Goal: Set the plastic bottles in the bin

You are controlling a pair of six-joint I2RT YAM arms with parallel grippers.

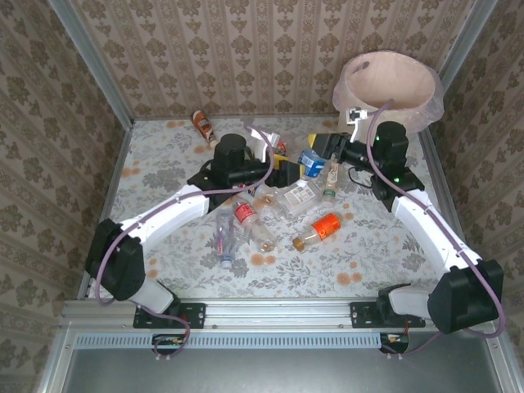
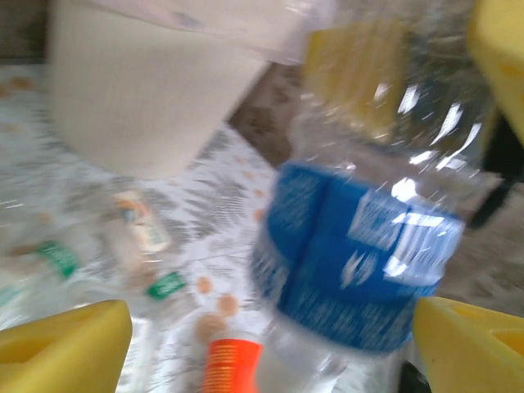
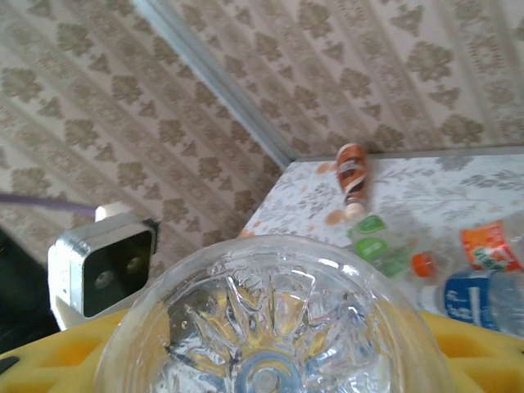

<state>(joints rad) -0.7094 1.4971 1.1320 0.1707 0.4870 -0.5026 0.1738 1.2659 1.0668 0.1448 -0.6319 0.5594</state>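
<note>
The opening of the cream bin (image 1: 390, 82) lies outward, so my right gripper will next carry the clear bottle outward over the bin's rim and let go of it inside.
My right gripper (image 1: 322, 151) (image 3: 270, 364) is shut on a clear plastic bottle (image 3: 266, 327), whose moulded base faces the right wrist camera between the yellow fingers. In the left wrist view this bottle (image 2: 360, 237) shows a blue label and hangs blurred between the wide-apart yellow fingers (image 2: 65, 344) of my open left gripper (image 2: 270, 348) (image 1: 286, 168). The two grippers meet mid-table around the blue-labelled bottle (image 1: 310, 160). The cream bin (image 1: 390, 82) (image 2: 139, 90) with its pinkish liner stands at the far right corner, just behind the right gripper.
Several more bottles lie mid-table: an orange-labelled one (image 1: 326, 227), a red-labelled one (image 1: 246, 214), crushed clear ones (image 1: 225, 237) (image 1: 295, 196). A brown bottle (image 1: 203, 124) (image 3: 352, 176) rests against the back wall. Green-labelled bottles (image 3: 372, 225) lie beyond the held bottle. Patterned walls enclose the table.
</note>
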